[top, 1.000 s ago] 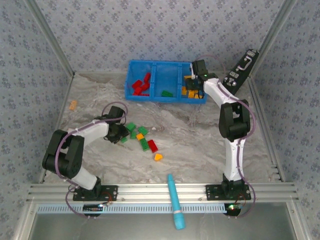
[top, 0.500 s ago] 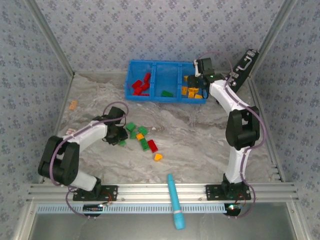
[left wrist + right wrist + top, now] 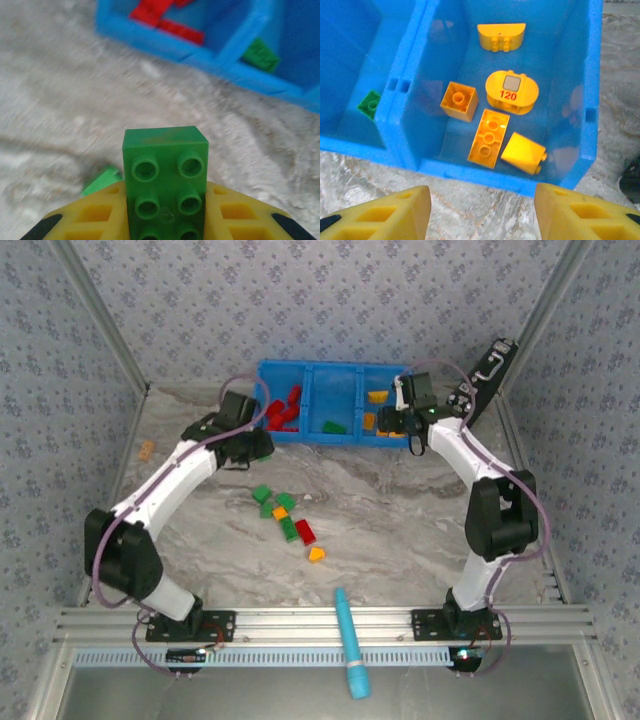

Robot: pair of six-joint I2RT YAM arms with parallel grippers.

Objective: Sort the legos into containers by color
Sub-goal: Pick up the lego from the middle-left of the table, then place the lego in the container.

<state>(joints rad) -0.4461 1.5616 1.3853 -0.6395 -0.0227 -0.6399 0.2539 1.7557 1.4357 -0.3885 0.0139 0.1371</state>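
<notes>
The blue bin's middle section (image 3: pixel 334 398) (image 3: pixel 299 42) already holds a green lego, so the left gripper needs to move outward past the red legos next, over that section, and release its lego there.
My left gripper (image 3: pixel 252 446) is shut on a green lego (image 3: pixel 165 182) and hovers just short of the blue bin (image 3: pixel 310 367), near its left compartment. That compartment holds red legos (image 3: pixel 283 410). One green lego (image 3: pixel 334 427) lies in the middle compartment. The right compartment has several yellow legos (image 3: pixel 488 136). My right gripper (image 3: pixel 482 212) stands open and empty over the table at the bin's near right wall. Several loose legos lie mid-table: green ones (image 3: pixel 289 529), a red one (image 3: pixel 305 532) and two yellow-orange ones (image 3: pixel 316 554).
A teal pen-like cylinder (image 3: pixel 350 640) lies across the front rail. A black device (image 3: pixel 485 375) leans at the back right beside the bin. A tan scrap (image 3: pixel 147 450) sits at the left edge. Metal frame posts bound both sides.
My left gripper rose from the loose pile with the green lego and swung up toward the bin. My right gripper drew back out of the right compartment to its near wall.
</notes>
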